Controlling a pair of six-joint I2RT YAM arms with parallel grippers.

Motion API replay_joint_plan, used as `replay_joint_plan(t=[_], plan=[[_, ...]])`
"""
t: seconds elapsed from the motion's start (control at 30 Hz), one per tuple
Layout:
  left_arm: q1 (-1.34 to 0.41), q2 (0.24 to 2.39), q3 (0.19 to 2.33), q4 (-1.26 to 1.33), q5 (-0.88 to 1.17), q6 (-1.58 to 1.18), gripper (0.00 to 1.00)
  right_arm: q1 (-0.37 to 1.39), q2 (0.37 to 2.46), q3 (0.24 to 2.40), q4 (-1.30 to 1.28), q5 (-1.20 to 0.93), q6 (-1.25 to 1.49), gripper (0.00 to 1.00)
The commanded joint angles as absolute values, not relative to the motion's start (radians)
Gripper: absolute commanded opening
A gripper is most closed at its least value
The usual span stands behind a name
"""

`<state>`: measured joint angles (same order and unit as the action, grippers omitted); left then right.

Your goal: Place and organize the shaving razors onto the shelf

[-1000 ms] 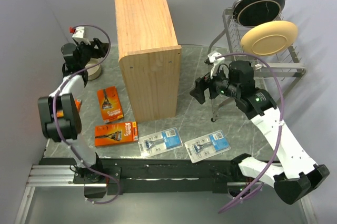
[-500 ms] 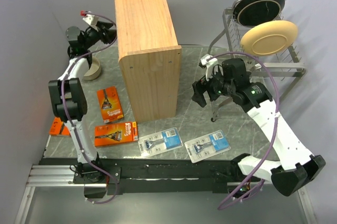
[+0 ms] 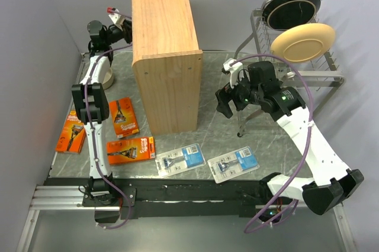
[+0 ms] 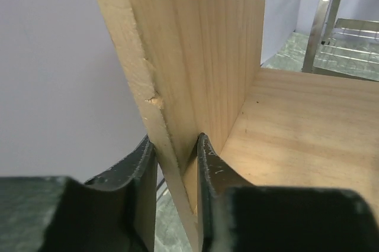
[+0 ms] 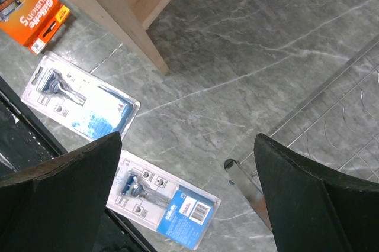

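Observation:
I will next move the shelf's side panel with my left gripper back toward the white round tub [image 3: 108, 78], since the tub is nearer my base than the gripper, then let go.
The light-wood shelf [image 3: 163, 57] stands at the table's middle back. My left gripper [image 3: 122, 25] is at its upper back-left edge. In the left wrist view its two fingers straddle the shelf's [image 4: 296, 133] side panel and press on both faces; the gripper [image 4: 174, 145] is shut on that board. Three orange razor packs [image 3: 71, 132] [image 3: 123, 117] [image 3: 130, 149] lie flat left of the shelf. Two clear blister packs [image 3: 177, 160] [image 3: 234, 165] lie near the front edge. My right gripper [image 3: 228, 101] hovers wide open right of the shelf, above the blister packs [image 5: 80, 104] [image 5: 166, 202], holding nothing.
A wire dish rack [image 3: 296, 68] with a black plate [image 3: 290, 6] and a cream plate [image 3: 302, 42] fills the back right; one of its legs [image 5: 249, 187] shows under my right gripper [image 5: 189, 199]. A white round tub [image 3: 105, 77] sits by the left wall.
My left arm has swung up and right from the tub to the shelf's back-left edge, and its jaws have closed on the panel. The far-left orange pack is uncovered. The right gripper drifted slightly.

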<state>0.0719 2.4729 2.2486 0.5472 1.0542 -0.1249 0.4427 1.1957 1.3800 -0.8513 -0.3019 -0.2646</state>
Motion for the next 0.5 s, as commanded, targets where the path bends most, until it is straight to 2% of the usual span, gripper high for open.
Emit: replay_joint_plan(t=[0.0, 0.03, 0.13, 0.47], plan=[[0.075, 2.459, 2.24, 0.564, 1.118, 0.02, 0.16, 0.449, 1.197, 1.399, -0.844, -0.324, -0.276, 1.0], [0.08, 2.448, 2.224, 0.571, 1.129, 0.02, 0.08, 0.449, 1.193, 1.394, -0.838, -0.331, -0.273, 1.0], [0.1, 2.398, 2.152, 0.604, 1.167, 0.008, 0.01, 0.449, 1.195, 1.381, -0.827, -0.345, -0.265, 1.0], [0.187, 2.052, 1.728, 0.749, 1.192, -0.142, 0.01, 0.456, 1.193, 1.353, -0.759, -0.373, -0.238, 1.0]])
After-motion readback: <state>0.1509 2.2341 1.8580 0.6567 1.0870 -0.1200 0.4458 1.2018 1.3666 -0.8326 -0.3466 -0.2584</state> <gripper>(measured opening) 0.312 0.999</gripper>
